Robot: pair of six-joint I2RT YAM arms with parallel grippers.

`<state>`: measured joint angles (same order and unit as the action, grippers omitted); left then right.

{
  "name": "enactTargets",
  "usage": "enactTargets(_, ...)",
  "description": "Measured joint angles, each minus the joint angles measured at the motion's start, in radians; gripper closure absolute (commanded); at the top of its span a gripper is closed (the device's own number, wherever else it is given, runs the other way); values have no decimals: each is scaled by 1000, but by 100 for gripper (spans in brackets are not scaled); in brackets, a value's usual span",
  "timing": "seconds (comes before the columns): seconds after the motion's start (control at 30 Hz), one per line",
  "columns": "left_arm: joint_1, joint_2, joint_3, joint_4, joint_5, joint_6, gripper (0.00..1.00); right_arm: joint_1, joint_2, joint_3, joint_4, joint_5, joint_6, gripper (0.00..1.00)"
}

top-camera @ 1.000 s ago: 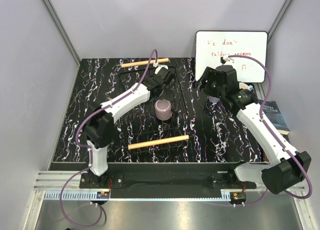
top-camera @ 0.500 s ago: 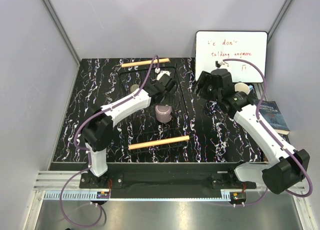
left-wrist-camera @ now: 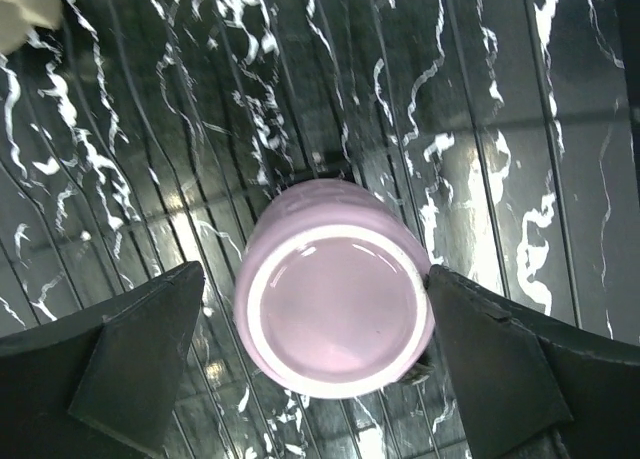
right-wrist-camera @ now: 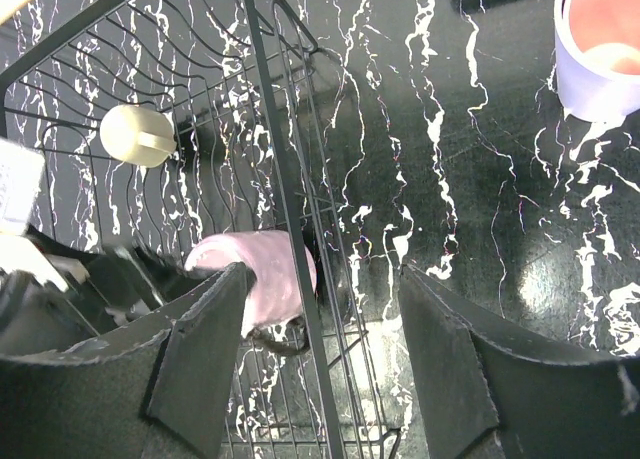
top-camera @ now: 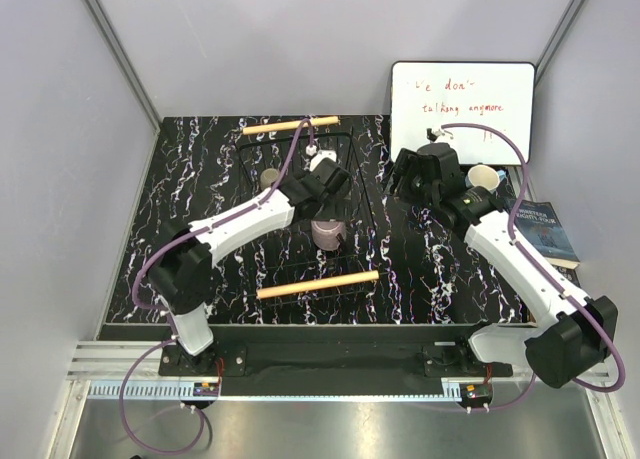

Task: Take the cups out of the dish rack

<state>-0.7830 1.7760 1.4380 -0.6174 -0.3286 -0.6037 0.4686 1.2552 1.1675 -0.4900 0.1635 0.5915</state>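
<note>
I should next tilt my right gripper level and bring it across to close on the side of the mauve cup, because the cup is to its left in the top view.
A dusty mauve-pink cup point(left-wrist-camera: 335, 314) stands upside down on the black wire dish rack point(top-camera: 318, 283). My left gripper point(left-wrist-camera: 315, 274) is open, with its fingers on either side of the cup; the right finger touches its rim and the left one stands off a little. From above the cup point(top-camera: 326, 236) shows just under the left gripper point(top-camera: 325, 217). An olive-grey mug point(top-camera: 270, 178) sits farther back in the rack. My right gripper point(top-camera: 405, 184) is open and empty beside the rack's right edge. In the right wrist view the gripper point(right-wrist-camera: 322, 271) faces the mauve cup point(right-wrist-camera: 278, 279).
A pale blue cup point(top-camera: 483, 177), pinkish inside, stands on the table by the whiteboard point(top-camera: 462, 94); it also shows in the right wrist view point(right-wrist-camera: 598, 54). A book point(top-camera: 548, 229) lies at the right edge. The rack's upright wire frame point(right-wrist-camera: 290, 229) stands between the right gripper and the mauve cup.
My left gripper has come nearer and down over the mauve cup, which now sits between its fingers. My right gripper has shifted slightly left, toward the rack.
</note>
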Motion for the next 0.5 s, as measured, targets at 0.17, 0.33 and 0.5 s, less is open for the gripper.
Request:
enactTargets(0.17,-23,-11,-27,8,19,-15,1,0,-3,-2,0,0,0,30)
enactTargets(0.33,-32,-6,-34,4,28,-18,1,0,-8,-15,0,1,1,30)
enactTargets(0.5,-34,21,-47,6,43,-23,1,0,-11,-29,0,2,1,30)
